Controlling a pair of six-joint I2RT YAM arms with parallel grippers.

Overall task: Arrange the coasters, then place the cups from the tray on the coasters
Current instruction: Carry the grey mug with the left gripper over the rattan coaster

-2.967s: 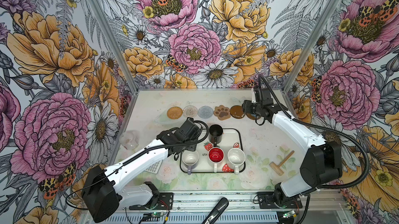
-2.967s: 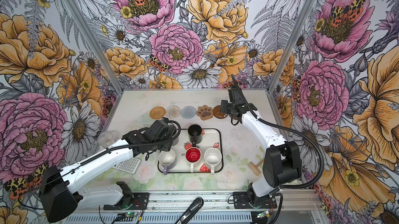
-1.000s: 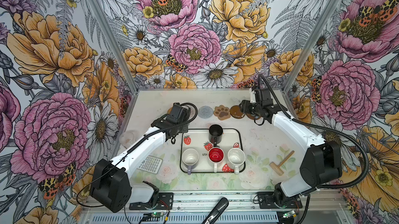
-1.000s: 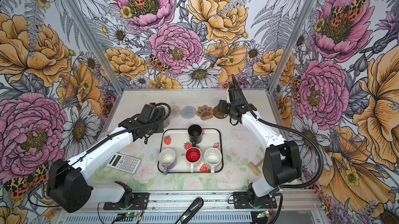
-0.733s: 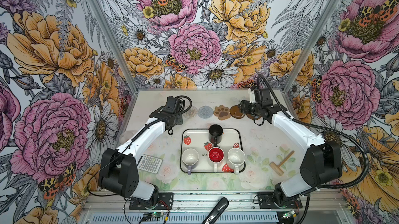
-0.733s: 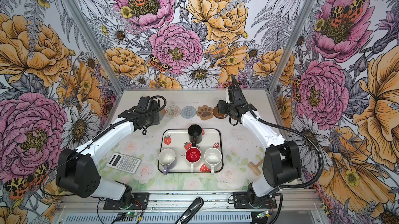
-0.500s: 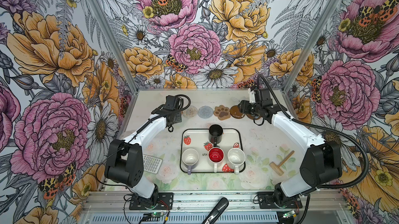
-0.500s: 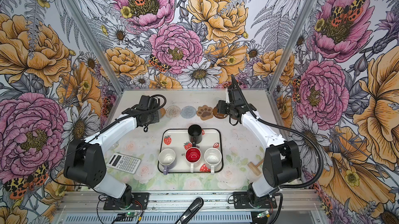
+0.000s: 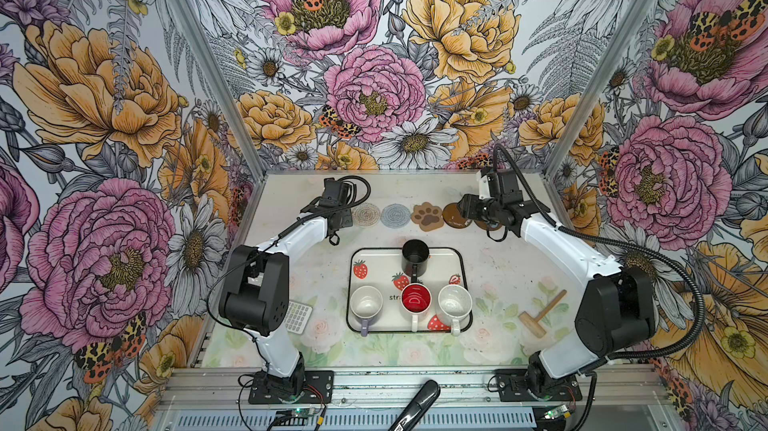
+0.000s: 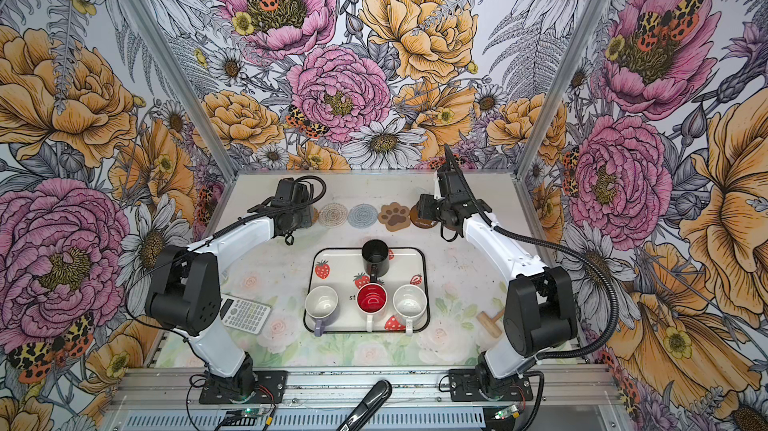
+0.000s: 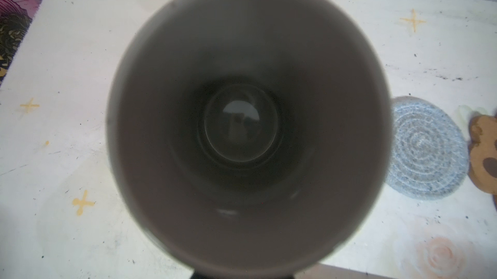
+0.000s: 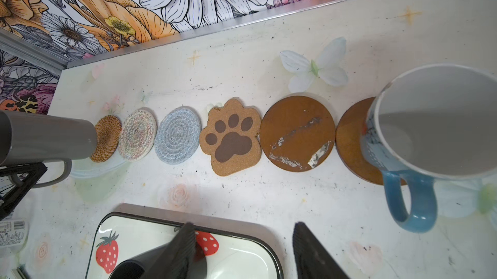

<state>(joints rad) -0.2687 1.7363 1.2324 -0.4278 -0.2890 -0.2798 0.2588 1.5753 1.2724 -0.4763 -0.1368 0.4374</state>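
Note:
Next, my left gripper lowers the grey cup until its base rests on the rattan coaster and releases the handle, since that coaster is below my gripper.
Six coasters lie in a row along the back: tan rattan (image 12: 106,138), cream woven (image 9: 366,214), grey-blue (image 9: 395,215), paw-shaped (image 9: 428,215) and two brown discs (image 12: 297,132). My left gripper (image 9: 337,217) is shut on the grey cup (image 12: 45,137), whose base stands over the rattan coaster; I cannot tell if it touches. The light blue cup (image 12: 430,129) stands on the end disc. Just in front of the discs my right gripper (image 12: 242,234) is open and holds nothing. The tray (image 9: 462,260) holds the black (image 9: 415,257), lavender (image 9: 365,304), red-inside (image 9: 416,299) and speckled (image 9: 454,302) cups.
A calculator (image 10: 245,314) lies front left beside the left arm's base. A wooden mallet (image 9: 540,316) lies right of the tray. A black handle (image 9: 415,406) rests on the front rail. The back wall runs close behind the coaster row.
The left arm has carried the grey cup from the tray's back left corner out to the left end of the coaster row. The right arm has stayed put.

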